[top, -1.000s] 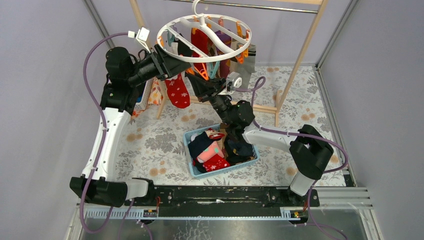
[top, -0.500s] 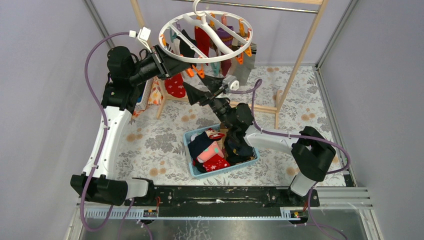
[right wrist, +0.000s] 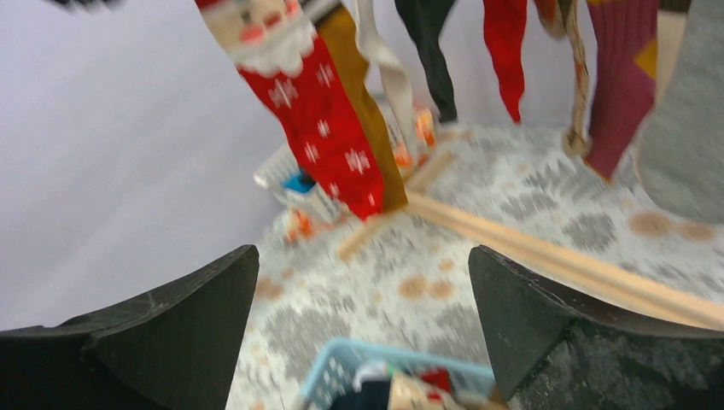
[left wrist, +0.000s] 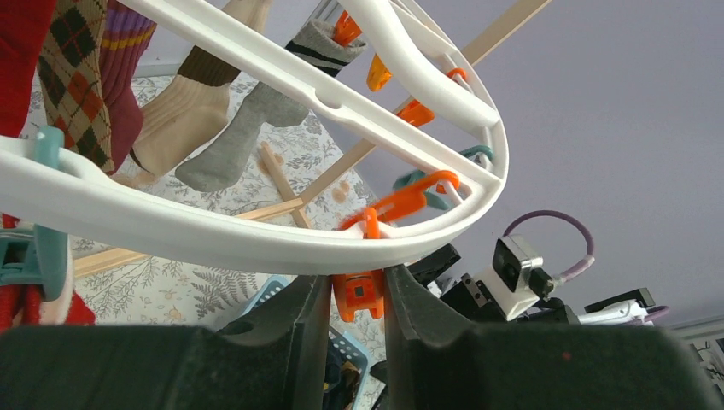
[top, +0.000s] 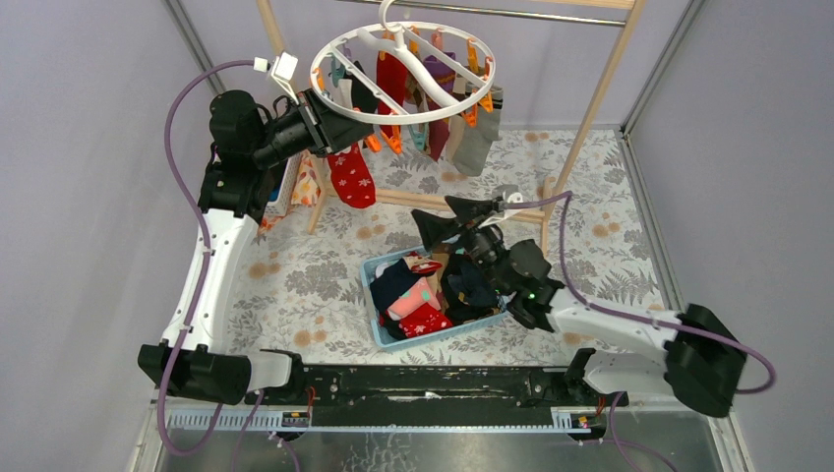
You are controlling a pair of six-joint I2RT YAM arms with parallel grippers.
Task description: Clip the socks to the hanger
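My right gripper's open fingers tip downward and lower next onto the red-and-white sock end [top: 426,265], which lies uncovered below them inside the basket's back edge.
The hanger [top: 408,61], a white ring with spokes, hangs from the rail with several socks clipped to it, among them a red snowflake sock [top: 351,175] and a grey one [top: 477,143]. My left gripper [top: 339,133] is at the ring's near-left rim [left wrist: 213,239], shut on an orange clip [left wrist: 359,295] that hangs under it. Lower down, my right gripper [top: 447,216] is open and empty above the back edge of the blue basket [top: 372,295], which holds more socks [top: 423,305]. In the right wrist view the red sock [right wrist: 329,128] hangs ahead of the wide-apart fingers [right wrist: 188,325].
The wooden rail frame [top: 590,108] stands behind, and its low crossbar [top: 521,211] runs just beyond my right gripper. Folded clothes [top: 295,187] lie at the left by the frame's leg. Purple walls close in both sides.
My right gripper opened, let go of an orange clip and dropped back from the hanger toward the basket. The sock now hangs from the ring. My left arm stayed at the rim.
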